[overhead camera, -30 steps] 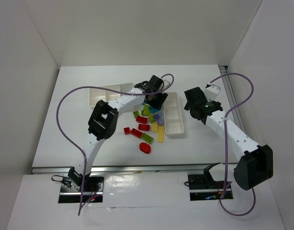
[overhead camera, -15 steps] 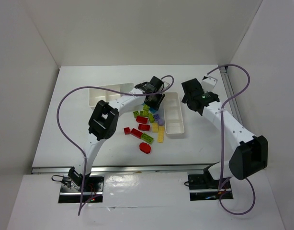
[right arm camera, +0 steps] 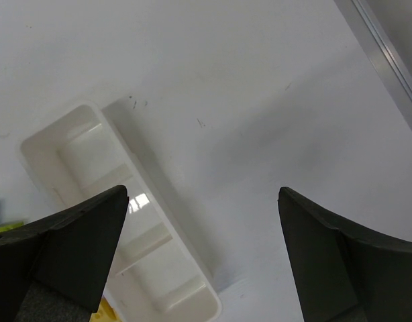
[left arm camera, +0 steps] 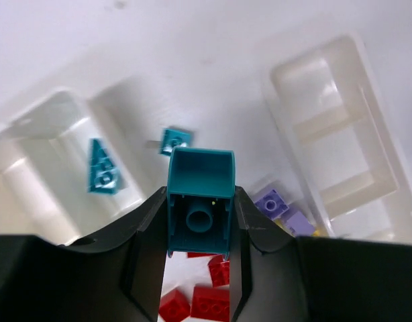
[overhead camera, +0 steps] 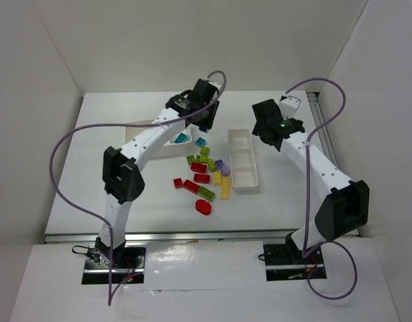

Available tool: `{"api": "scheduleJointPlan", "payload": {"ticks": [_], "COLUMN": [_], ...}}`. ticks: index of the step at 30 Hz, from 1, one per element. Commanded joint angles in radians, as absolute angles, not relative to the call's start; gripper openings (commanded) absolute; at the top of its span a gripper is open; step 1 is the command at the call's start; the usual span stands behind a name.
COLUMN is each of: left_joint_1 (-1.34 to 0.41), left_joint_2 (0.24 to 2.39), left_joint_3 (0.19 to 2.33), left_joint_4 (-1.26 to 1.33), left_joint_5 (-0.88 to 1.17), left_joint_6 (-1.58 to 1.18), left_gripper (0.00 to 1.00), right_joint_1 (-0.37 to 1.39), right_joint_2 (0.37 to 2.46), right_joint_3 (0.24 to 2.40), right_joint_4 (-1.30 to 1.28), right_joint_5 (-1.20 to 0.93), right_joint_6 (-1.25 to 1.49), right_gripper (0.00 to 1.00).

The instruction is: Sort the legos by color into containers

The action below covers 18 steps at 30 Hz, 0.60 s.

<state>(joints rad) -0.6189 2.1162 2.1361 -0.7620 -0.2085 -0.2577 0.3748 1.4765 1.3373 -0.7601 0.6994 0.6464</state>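
My left gripper moves to the left in the top view next, over the wide white tray's section where a teal wedge piece [left arm camera: 102, 168] already lies.
My left gripper [overhead camera: 204, 119] is shut on a teal brick [left arm camera: 199, 200], held hollow side toward the wrist camera, above the table between the two containers. The wide white tray [overhead camera: 135, 131] lies to its left with a teal wedge piece [left arm camera: 102, 168] in one compartment. Another small teal brick [left arm camera: 174, 141] lies on the table beside that tray. Red [overhead camera: 196, 178], lime green [overhead camera: 206, 193], yellow [overhead camera: 225, 185] and lilac [left arm camera: 272, 201] legos are scattered below. My right gripper [right arm camera: 202, 201] hangs open over bare table beside the narrow tray [right arm camera: 125, 221], holding nothing.
A flat red oval piece [overhead camera: 204, 206] lies nearest the front of the pile. The narrow tray [overhead camera: 243, 161] shows no bricks in it. White walls enclose the table at the back and sides, with a metal rail [right arm camera: 387, 60] along the right edge.
My left gripper has shut on the teal brick and lifted it out of the pile toward the back left. The right arm has swung back and a little left.
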Motion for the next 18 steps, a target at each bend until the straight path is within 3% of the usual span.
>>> {"api": "scheduleJointPlan", "payload": {"ticks": [1,7,13,14,15,16,18], "left_joint_1": [-0.53,-0.402,-0.368,-0.368,-0.368,-0.368,-0.368], "left_joint_2": [2.043,2.029,2.111,2.111,2.124,2.125,2.125], "left_joint_3": [2.1,1.982,2.017,2.031,2.031,2.045,2.045], "left_joint_4": [-0.83,-0.787,-0.776,-0.776,-0.776,-0.776,-0.755], "left_joint_5": [-0.276,-0.2,-0.18,-0.179,-0.161,-0.161,-0.12], "left_joint_6": [-0.359,-0.448,-0.477,-0.477,-0.477,-0.477,-0.463], "left_gripper": [0.0,0.0,0.01,0.12,0.31,0.63,0.72], "right_joint_1": [0.364,0.364,0.364,0.364,0.364,0.364,0.364], "right_joint_2": [1.502,1.522,1.522,1.522,1.522,1.522,1.522], "right_joint_3": [1.381,1.371,1.35,1.35,1.35,1.359,1.359], "right_joint_4": [-0.741,-0.723,-0.723,-0.723,-0.732,-0.732,-0.732], "right_joint_5": [0.695,0.673,0.673,0.673,0.683,0.683,0.683], "right_joint_6": [0.632,0.632,0.632,0.632,0.632,0.632,0.632], "right_gripper": [1.0,1.0,1.0,1.0,1.0,1.0,1.0]}}
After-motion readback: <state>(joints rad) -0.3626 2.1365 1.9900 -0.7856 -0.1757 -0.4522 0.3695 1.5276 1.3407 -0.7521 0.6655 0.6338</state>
